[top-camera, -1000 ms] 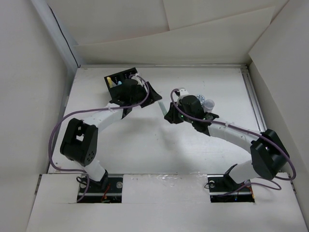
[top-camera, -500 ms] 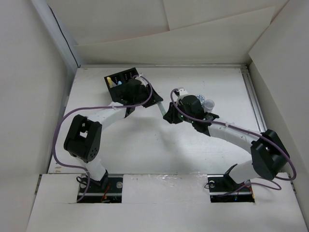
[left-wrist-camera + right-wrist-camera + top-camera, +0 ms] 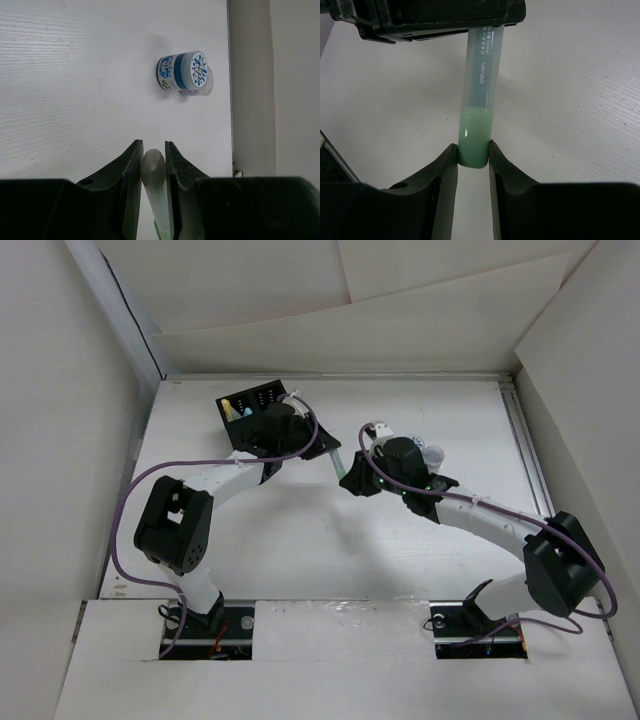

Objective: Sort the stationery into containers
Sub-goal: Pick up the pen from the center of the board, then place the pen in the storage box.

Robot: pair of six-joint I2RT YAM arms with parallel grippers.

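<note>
My left gripper needs to swing and turn over the end of the box holding sticks to let go of the green stick, because that end is to its left in the top view.
A green stick with a clear cap [image 3: 482, 90] hangs above the table between my two grippers; in the top view [image 3: 339, 461] it is a short bar. My left gripper [image 3: 152, 150] is shut on its clear cap end [image 3: 154, 167]. My right gripper [image 3: 472, 150] is shut on its green end. The left gripper also shows at the top of the right wrist view [image 3: 430, 20]. The black organiser box [image 3: 262, 398] stands at the back left with a yellow stick [image 3: 229, 408] and a light blue stick [image 3: 246, 412] inside. Two small round pieces [image 3: 428, 452] lie behind the right arm; the left wrist view [image 3: 182, 72] shows them with a blue-white label.
White walls close the table at the left [image 3: 60, 440], back [image 3: 340, 350] and right [image 3: 590, 410]. A metal rail [image 3: 525, 440] runs along the right edge. Purple cables [image 3: 130, 500] loop beside both arms.
The left gripper has moved only a little, already being at the stick that the right gripper holds, and has shut on its cap end. The right arm has barely moved.
</note>
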